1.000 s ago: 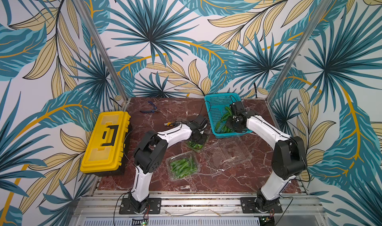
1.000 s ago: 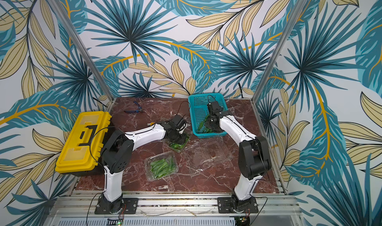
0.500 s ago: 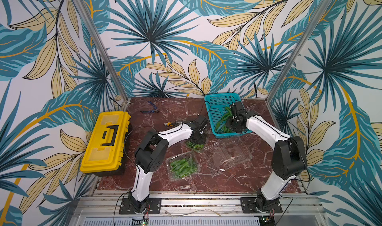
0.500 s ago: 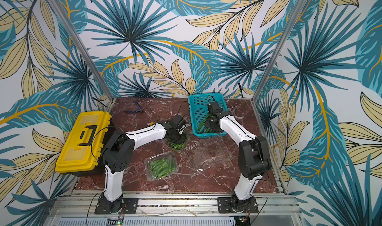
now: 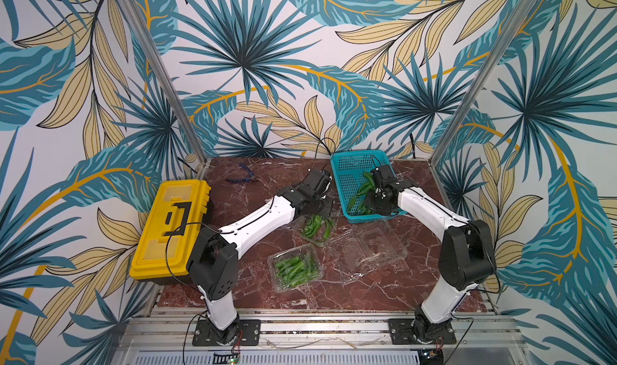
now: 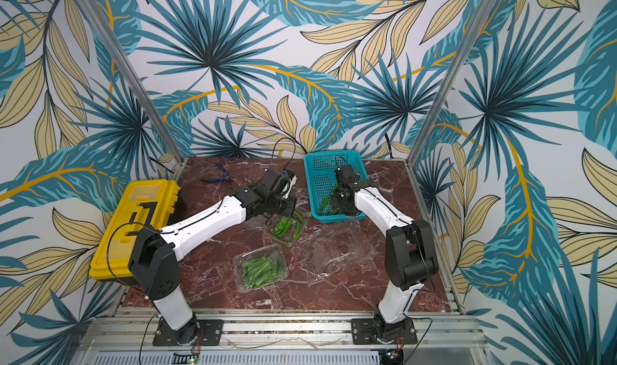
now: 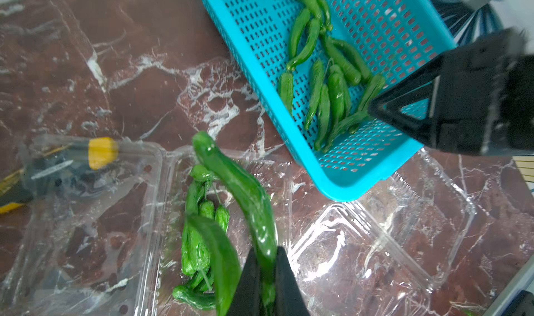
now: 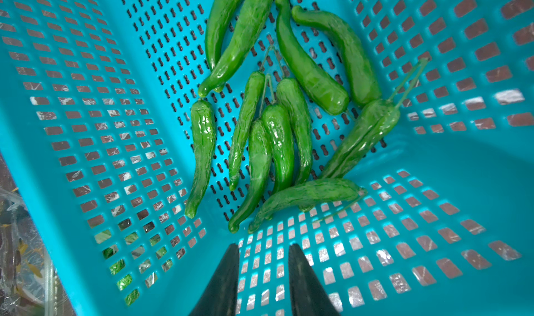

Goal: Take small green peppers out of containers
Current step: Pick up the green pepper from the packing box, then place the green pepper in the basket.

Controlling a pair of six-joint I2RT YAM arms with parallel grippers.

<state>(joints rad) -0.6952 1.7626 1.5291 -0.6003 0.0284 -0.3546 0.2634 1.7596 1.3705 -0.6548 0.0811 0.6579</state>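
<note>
My left gripper carries the small green pepper [image 7: 245, 196] outward next over the peppers in the teal basket and releases it, as the basket stands outward of this gripper.
My left gripper [image 7: 267, 259] is shut on a small green pepper [image 7: 245, 196], lifted over an open clear container [image 7: 161, 184] that holds several more peppers [image 7: 196, 248]. A second pepper [image 7: 222, 254] hangs against the finger; whether it is gripped I cannot tell. In both top views this gripper [image 5: 320, 209] hovers over that container [image 5: 315, 228]. My right gripper [image 8: 263, 248] stands a little open with nothing in it, inside the teal basket [image 8: 86, 126] above several peppers [image 8: 277, 138]. A closed container [image 5: 295, 270] full of peppers lies nearer the front. An empty open container [image 5: 370, 251] lies to its right.
A yellow toolbox [image 5: 173, 219] sits along the left edge of the marble table. Blue-handled pliers [image 5: 242, 176] lie at the back left. The teal basket [image 5: 354, 166] stands at the back, right of centre. Metal posts rise at both back corners.
My left gripper has shut on a pepper over the open container. My left arm has lifted up from the container, and the right gripper stays as it was in the basket.
</note>
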